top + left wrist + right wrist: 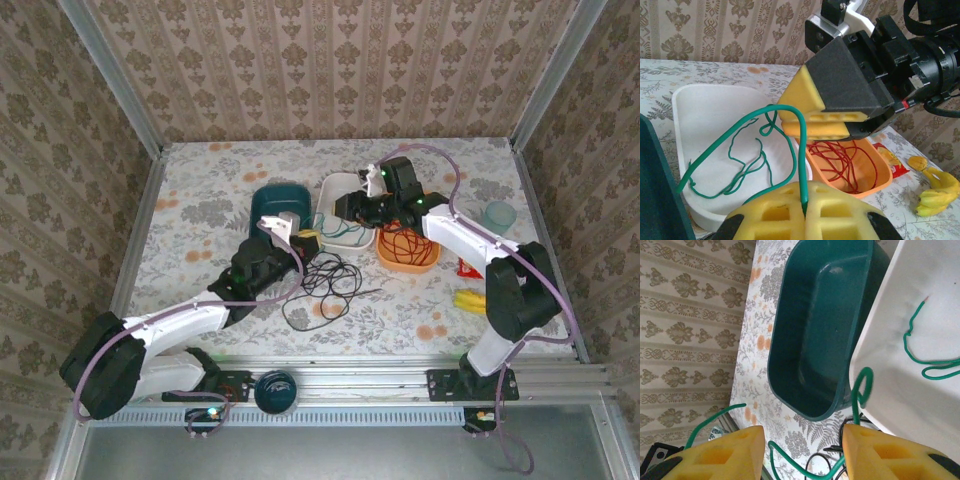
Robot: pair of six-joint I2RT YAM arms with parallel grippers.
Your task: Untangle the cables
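I will move my left gripper outward from the white tray's near corner over the white tray and let go of the green cable's end, because the cable's loose loops lie there.
My left gripper (805, 212) is shut on the end of the green cable (765, 112), which arches up and loops down into the white tray (695, 107). In the top view this left gripper (304, 240) sits at the tray's near-left corner. My right gripper (802, 455) stands open, with a stretch of the green cable (812, 474) running loosely between its yellow pads (890, 455). It hovers over the white tray (340, 190) as the right gripper (347, 206). The red cable (842, 162) lies coiled in the orange tray (880, 172). The black cable (325, 280) is heaped on the table.
A dark teal bin (825, 325) stands left of the white tray (920, 315). A banana (935, 190) and a red packet (890, 156) lie right of the orange tray. A pale blue cup (499, 215) stands at the far right, a small teal bowl (275, 390) on the front rail.
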